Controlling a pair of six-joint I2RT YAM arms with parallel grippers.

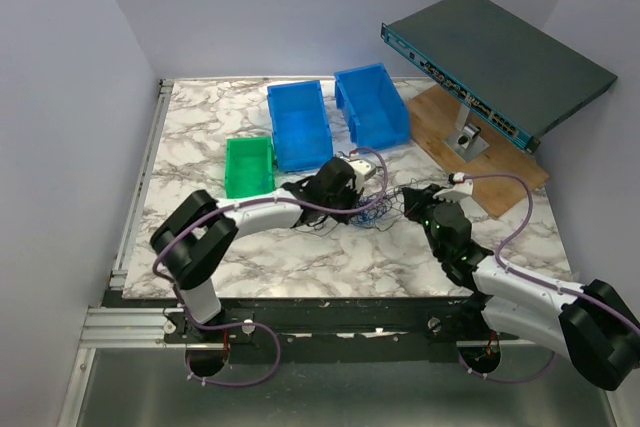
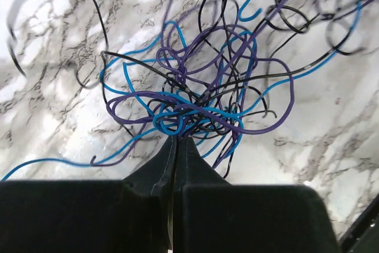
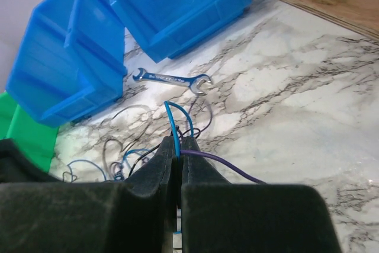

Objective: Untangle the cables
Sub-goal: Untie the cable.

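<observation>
The tangle of cables is knotted between both grippers, so I will move my right gripper away toward the right in the top view and then let go of the blue wire.
The cables (image 2: 204, 90) are thin blue, purple and black wires knotted into one tangle on the marble table (image 2: 331, 117), with loose loops trailing out on all sides. My left gripper (image 2: 176, 139) is shut, its tips pinching blue and purple loops at the near edge of the knot. My right gripper (image 3: 179, 144) is shut on a blue wire (image 3: 172, 119) and a purple wire (image 3: 225, 163) that leave its tips. In the top view the tangle (image 1: 380, 211) lies between the left gripper (image 1: 354, 199) and the right gripper (image 1: 420, 209).
A silver wrench (image 3: 172, 79) lies beyond the right gripper, near two blue bins (image 1: 298, 122) (image 1: 370, 102). A green bin (image 1: 249, 165) stands left of them. At the back right, a wooden board (image 1: 505, 182) carries a tilted network switch (image 1: 495, 62) on a stand.
</observation>
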